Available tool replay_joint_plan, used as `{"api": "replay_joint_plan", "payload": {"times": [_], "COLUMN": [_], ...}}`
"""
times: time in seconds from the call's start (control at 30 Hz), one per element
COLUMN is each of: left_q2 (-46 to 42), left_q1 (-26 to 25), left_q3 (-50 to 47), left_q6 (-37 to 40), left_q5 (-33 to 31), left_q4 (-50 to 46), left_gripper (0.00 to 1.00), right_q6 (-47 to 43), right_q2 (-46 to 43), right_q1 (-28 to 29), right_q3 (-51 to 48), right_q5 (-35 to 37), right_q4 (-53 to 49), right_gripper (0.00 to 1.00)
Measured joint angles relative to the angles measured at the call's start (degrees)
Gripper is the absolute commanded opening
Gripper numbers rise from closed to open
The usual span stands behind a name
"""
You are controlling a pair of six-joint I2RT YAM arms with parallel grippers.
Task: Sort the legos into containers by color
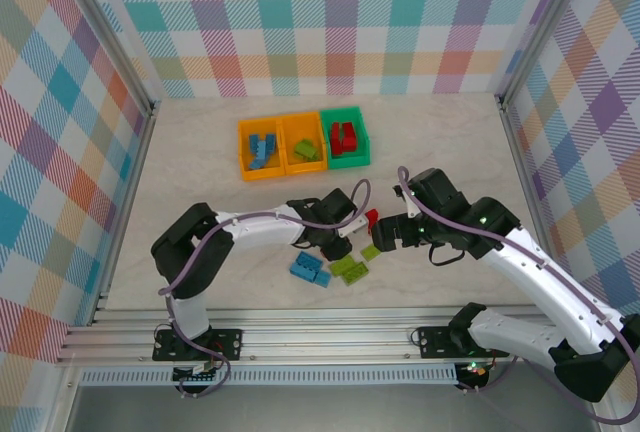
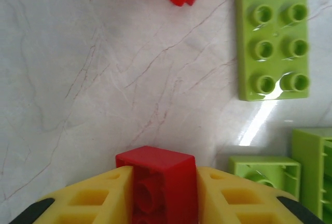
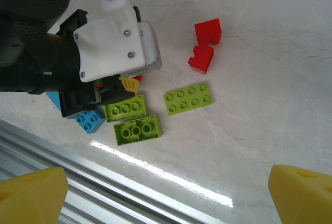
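Note:
The left gripper needs to lift the small red lego, carry it outward to the green bin (image 1: 361, 136) holding red legos and release it there.
My left gripper (image 2: 158, 176) is shut on a small red lego (image 2: 155, 161), held low over the table; the same gripper (image 1: 342, 246) stands in front of the bins. More red legos (image 3: 206, 45) lie apart beside a flat lime green lego (image 3: 188, 98). Two lime green legos (image 3: 132, 119) and a blue lego (image 3: 89, 121) lie by the left gripper. My right gripper (image 3: 166, 198) hangs open above them with nothing between its fingers (image 3: 31, 195). Of the containers, the left orange bin (image 1: 244, 149) holds blue legos, the middle orange bin (image 1: 285, 142) green ones, and the green bin (image 1: 361, 136) red ones.
Two blue legos (image 1: 310, 270) lie near the table's front edge, just ahead of the aluminium rail (image 1: 330, 324). Checked walls with metal posts close in the table on three sides. The right gripper (image 1: 385, 234) sits close to the left arm's wrist.

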Motion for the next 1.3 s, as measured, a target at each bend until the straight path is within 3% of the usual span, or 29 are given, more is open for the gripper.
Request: {"api": "replay_joint_plan", "payload": {"times": [0.1,0.27,0.5,0.7,0.9,1.03,1.13,1.3], "left_q2": [0.4,0.2,-2.7,-5.9,0.3,11.3,20.7,32.0], "left_q1": [-0.1,-0.1,0.3,4.4,11.1,15.8,18.1,20.0], "left_q3": [0.6,0.5,-1.4,0.1,14.6,30.7,42.7,56.2], "left_q6": [0.8,1.3,0.5,-1.8,-4.9,-7.2,-8.5,-9.7], "left_q5": [-1.1,-2.2,-2.1,-0.4,-0.9,-1.7,-2.1,-2.3], "left_q4": [0.2,0.9,1.5,4.5,9.1,13.4,14.1,12.6], "left_gripper": [0.25,0.00,0.00,0.00,0.00,0.00,0.07,0.34], "right_q6": [0.0,0.0,0.2,1.4,2.8,3.4,4.1,4.5], "right_q2": [-0.1,-0.1,-0.1,-0.6,-0.8,-0.8,-0.8,-0.8], "right_q1": [0.0,0.0,0.0,0.0,0.0,0.0,0.0,0.0], "right_q3": [0.0,0.0,0.0,0.0,0.0,0.0,0.0,0.0], "right_q5": [0.0,0.0,0.0,0.1,0.3,0.9,0.9,0.9], "right_q4": [0.0,0.0,0.0,1.0,3.7,4.7,5.4,6.0], "right_gripper": [1.00,1.00,1.00,1.00,1.00,1.00,1.00,1.00]}}
